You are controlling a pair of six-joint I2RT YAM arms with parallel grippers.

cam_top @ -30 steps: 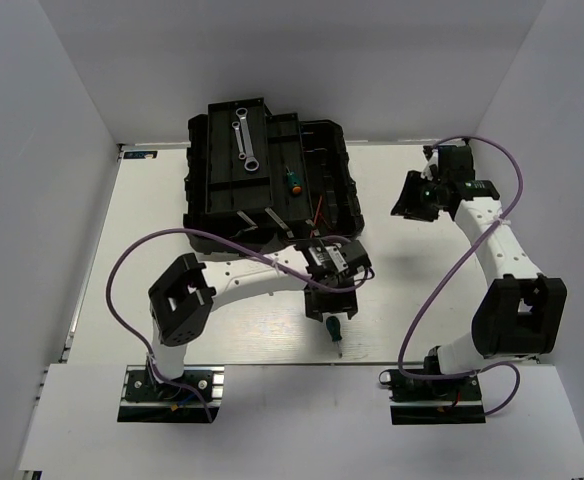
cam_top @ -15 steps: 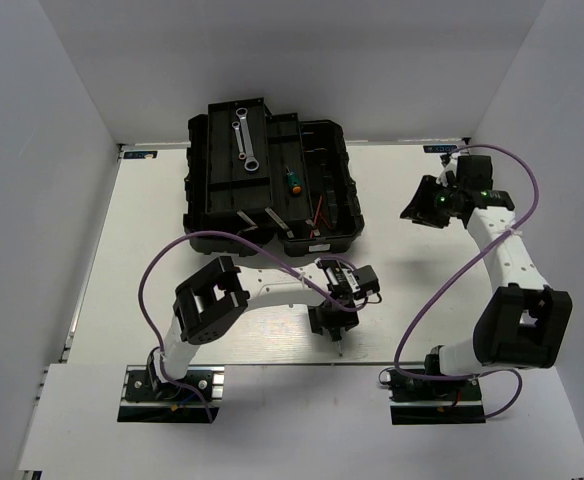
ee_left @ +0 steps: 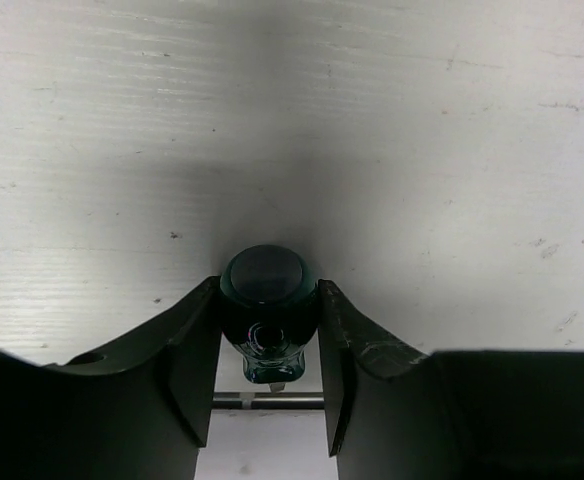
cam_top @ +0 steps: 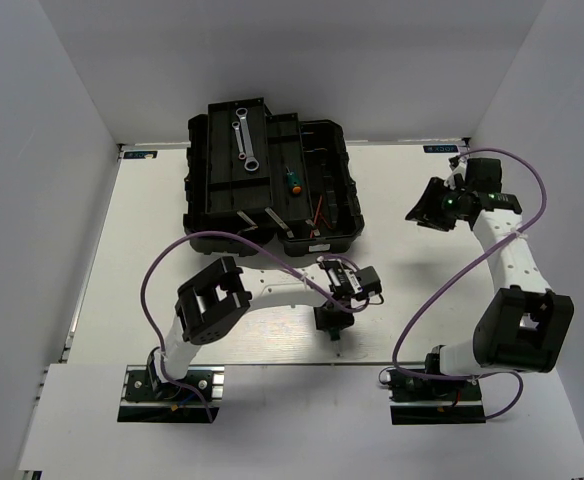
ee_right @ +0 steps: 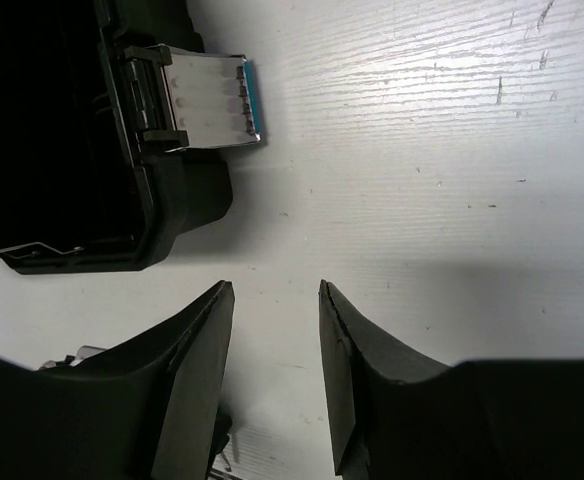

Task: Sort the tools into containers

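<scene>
I will move my left gripper up and outward over the far end of the toolbox's middle section next and let go of the screwdriver there, because another green one is lying in it.
My left gripper points down at the table near its front edge and is shut on the handle of a green screwdriver, which lies on the table; the shaft tip pokes out below the gripper in the top view. The black toolbox stands open at the back. Two silver wrenches lie in its upper tray, a second green and orange screwdriver lies in a middle compartment, and a thin red-handled tool lies near its front. My right gripper is open and empty over the table, right of the toolbox.
The right wrist view shows a corner of the toolbox with a clear, blue-edged latch at upper left, ahead of the open right gripper. White walls enclose the table on three sides. A purple cable loops off each arm.
My left gripper came down over the screwdriver lying near the front edge and closed on its handle. My right arm swung to the right, away from the toolbox.
</scene>
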